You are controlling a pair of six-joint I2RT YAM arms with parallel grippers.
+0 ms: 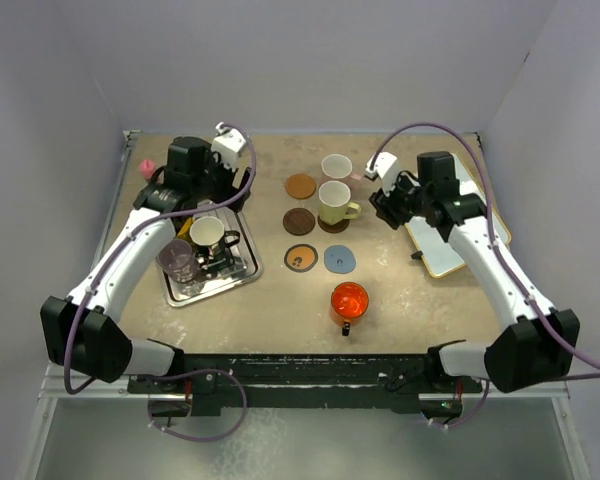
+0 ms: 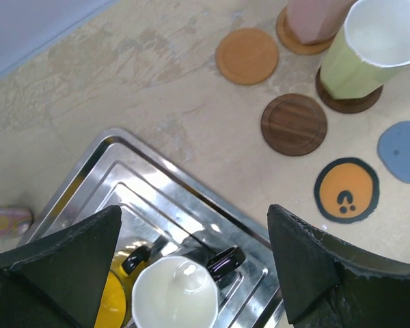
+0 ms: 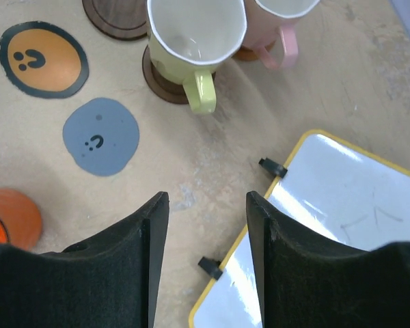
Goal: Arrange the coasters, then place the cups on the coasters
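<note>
The robot should pull its left gripper back and lower it onto the black cup's rim by the yellow cup (image 1: 193,231) (image 2: 113,301), because the black cup's upturned rim is below and behind the gripper.
My left gripper (image 2: 195,209) hangs open over the silver tray (image 2: 147,193), above the black cup with a white inside (image 2: 175,295); a yellow cup (image 2: 113,301) lies beside it. A purple cup (image 1: 177,260) with a black rim also stands in the tray. The pink cup (image 1: 336,166) and the cream-green cup (image 1: 333,203) each stand on a brown coaster. Bare coasters: orange (image 1: 300,185), dark brown (image 1: 298,220), black with orange (image 1: 301,257), grey-blue (image 1: 339,259). The red-orange cup (image 1: 348,300) sits on the table. My right gripper (image 3: 207,198) is open and holds nothing, right of the cream-green cup (image 3: 195,34).
A yellow-rimmed whiteboard (image 1: 450,235) lies at the right, under my right arm. A small pink-capped bottle (image 1: 147,166) lies at the back left by the tray. Grey walls close off the back and both sides.
</note>
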